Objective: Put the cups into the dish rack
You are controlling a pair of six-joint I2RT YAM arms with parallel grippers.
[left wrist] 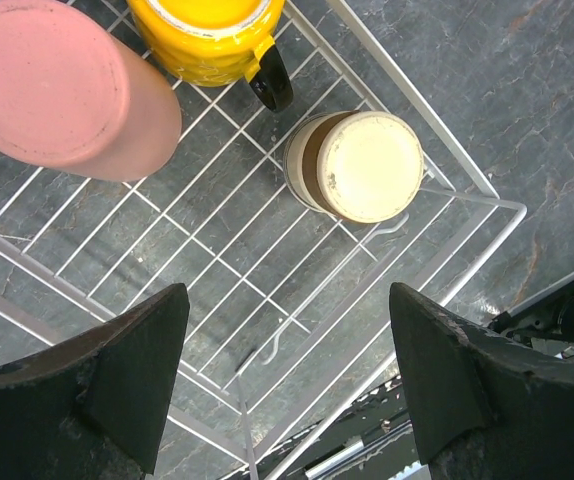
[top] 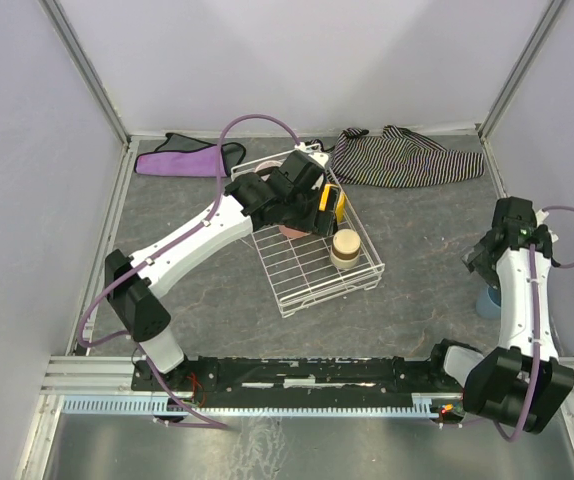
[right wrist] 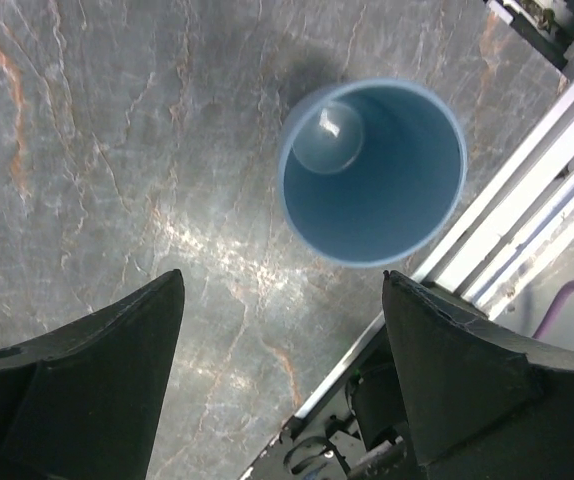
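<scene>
My right gripper should go down astride the rim side away from the rail (top: 490, 291), because the blue tumbler is standing below it with its opening open to one fingertip.
The white wire dish rack (top: 307, 282) lies mid-table. In the left wrist view it (left wrist: 464, 175) holds an upside-down salmon tumbler (left wrist: 62, 85), a yellow handled mug (left wrist: 212, 35) and an upside-down cream and brown cup (left wrist: 359, 165). The cream cup (top: 346, 246) and yellow mug (top: 333, 203) also show from above. My left gripper (left wrist: 287, 305) hovers open and empty over the rack (top: 305, 212). A blue tumbler (right wrist: 372, 170) stands upright on the table at the right (top: 487, 300). My right gripper (right wrist: 282, 290) is open just short of it (top: 479, 262), not touching.
A purple cloth (top: 189, 158) and a striped cloth (top: 407, 155) lie along the back wall. A metal rail (right wrist: 527, 200) runs close beside the blue tumbler at the table's right edge. Walls enclose the left, back and right sides.
</scene>
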